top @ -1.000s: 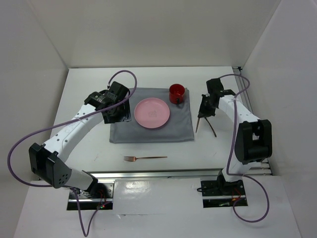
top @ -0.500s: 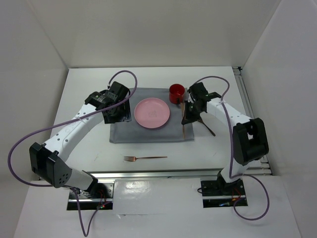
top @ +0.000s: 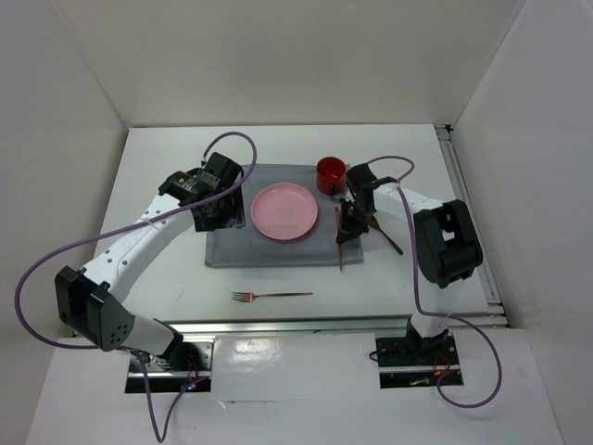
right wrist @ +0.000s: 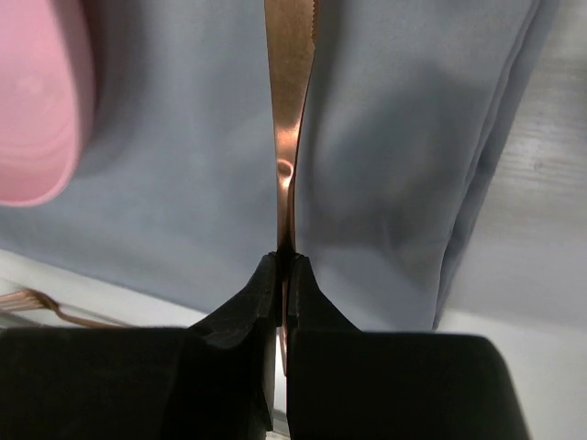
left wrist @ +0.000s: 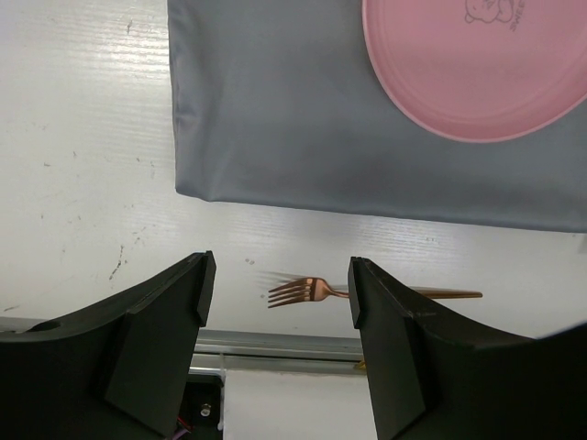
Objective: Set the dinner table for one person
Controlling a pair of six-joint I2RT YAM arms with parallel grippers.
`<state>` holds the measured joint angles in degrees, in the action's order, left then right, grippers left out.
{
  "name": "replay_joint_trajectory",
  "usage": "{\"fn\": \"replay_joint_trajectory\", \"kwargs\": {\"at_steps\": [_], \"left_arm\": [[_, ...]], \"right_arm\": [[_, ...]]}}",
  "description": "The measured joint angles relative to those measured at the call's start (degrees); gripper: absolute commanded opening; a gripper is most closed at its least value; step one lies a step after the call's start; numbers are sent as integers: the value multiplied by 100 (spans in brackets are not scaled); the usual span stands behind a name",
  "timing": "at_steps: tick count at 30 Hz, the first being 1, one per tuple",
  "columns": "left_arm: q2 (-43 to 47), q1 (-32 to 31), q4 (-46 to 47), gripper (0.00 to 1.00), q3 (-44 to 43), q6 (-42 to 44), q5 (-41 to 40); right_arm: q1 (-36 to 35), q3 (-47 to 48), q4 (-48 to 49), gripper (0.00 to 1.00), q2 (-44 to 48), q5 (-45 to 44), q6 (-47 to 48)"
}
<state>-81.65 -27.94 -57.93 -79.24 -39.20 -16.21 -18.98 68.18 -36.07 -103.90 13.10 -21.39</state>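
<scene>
My right gripper moves down and toward the pink plate next, onto the bare cloth (top: pixel 330 228) beside the plate's rim, as the copper knife still hangs above the mat (top: pixel 278 250).
The white dinner table (top: pixel 157 167) carries a grey cloth mat (top: pixel 278 250) with a pink plate (top: pixel 284 211) in its middle and a red cup (top: pixel 331 174) at its far right corner. My right gripper (top: pixel 350 222) is shut on a copper knife (top: pixel 341 252), held over the mat's right part, right of the plate. In the right wrist view the gripper (right wrist: pixel 284 266) clamps the knife (right wrist: pixel 289 110) edge-on above the mat (right wrist: pixel 394 165). My left gripper (top: pixel 215 218) is open and empty over the mat's left edge. A copper fork (top: pixel 271 296) lies on the table in front of the mat.
Another dark utensil (top: pixel 390 240) lies on the table just right of the mat. A metal rail (top: pixel 352 324) runs along the near edge and another along the right edge (top: pixel 468 213). In the left wrist view the fork (left wrist: pixel 307 291) shows between the open fingers, below the mat (left wrist: pixel 303 137).
My right gripper has moved left with the knife, from the bare table right of the mat to over the mat's right part. The left arm has not moved.
</scene>
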Motion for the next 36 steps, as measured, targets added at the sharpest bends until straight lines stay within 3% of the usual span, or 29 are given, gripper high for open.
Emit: {"fn": "replay_joint_trajectory", "kwargs": {"at_steps": [15,21,26,31,34,36], "left_arm": [[0,-42,-17,77,0,0,-7],[-52,-46,-20,77,2,0,-7],[-79,-46,-31,77,55,-2,-7],[-79,-46,-37,77,61,0,-4],[-79,-46,-35,76,61,0,-2],[-79,-48,-35,76,61,0,-4]], "right_arm": [[-122,540,146,1,-723,17,-164],[-223,732,133,17,-863,-70,-258],[-315,804,59,48,-807,-435,-326],[-221,796,-103,47,-227,-863,-321],[57,708,-74,38,358,-1093,-295],[352,584,-94,38,688,-1311,-258]]}}
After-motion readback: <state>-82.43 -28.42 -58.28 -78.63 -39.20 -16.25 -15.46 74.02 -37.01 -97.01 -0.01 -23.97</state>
